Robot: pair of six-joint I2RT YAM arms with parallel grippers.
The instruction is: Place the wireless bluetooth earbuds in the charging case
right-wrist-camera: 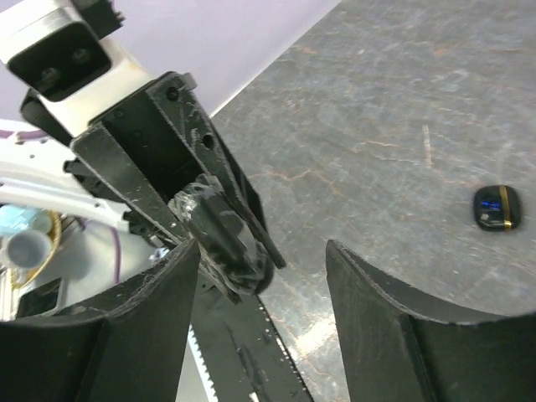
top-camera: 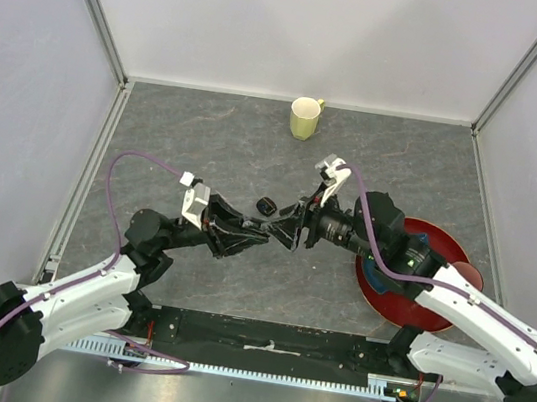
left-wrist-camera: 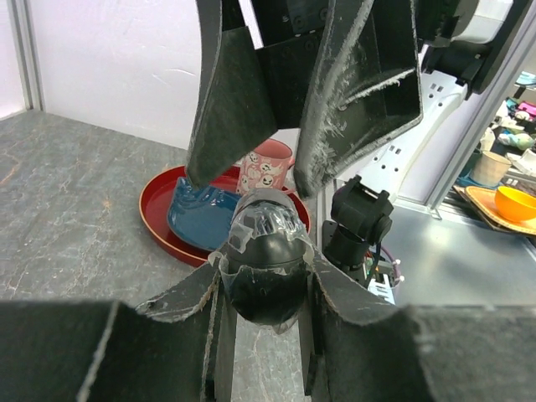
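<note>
Next, my left gripper tilts its fingers downward, lowers the pod (left-wrist-camera: 266, 268) onto the bare tabletop below, near the small black piece, and releases it there.
My left gripper (top-camera: 264, 228) (left-wrist-camera: 266, 280) is shut on a glossy black egg-shaped pod (left-wrist-camera: 266, 268), which I take for one of the earbuds; clear film clings to its top. It is held above the table in the middle. My right gripper (top-camera: 282, 230) (right-wrist-camera: 264, 247) faces it tip to tip, open, one finger (right-wrist-camera: 151, 318) on either side of the pod (right-wrist-camera: 230, 239) without touching. A small black rounded piece with a gold stripe (top-camera: 267, 205) (right-wrist-camera: 495, 208) lies on the table just behind the grippers.
A yellow-green mug (top-camera: 304, 117) stands at the back centre. A red plate (top-camera: 449, 246) (left-wrist-camera: 159, 213) lies under the right arm, holding a blue dish (left-wrist-camera: 197, 219) and a pink mug (left-wrist-camera: 266, 167). Walls close in on three sides.
</note>
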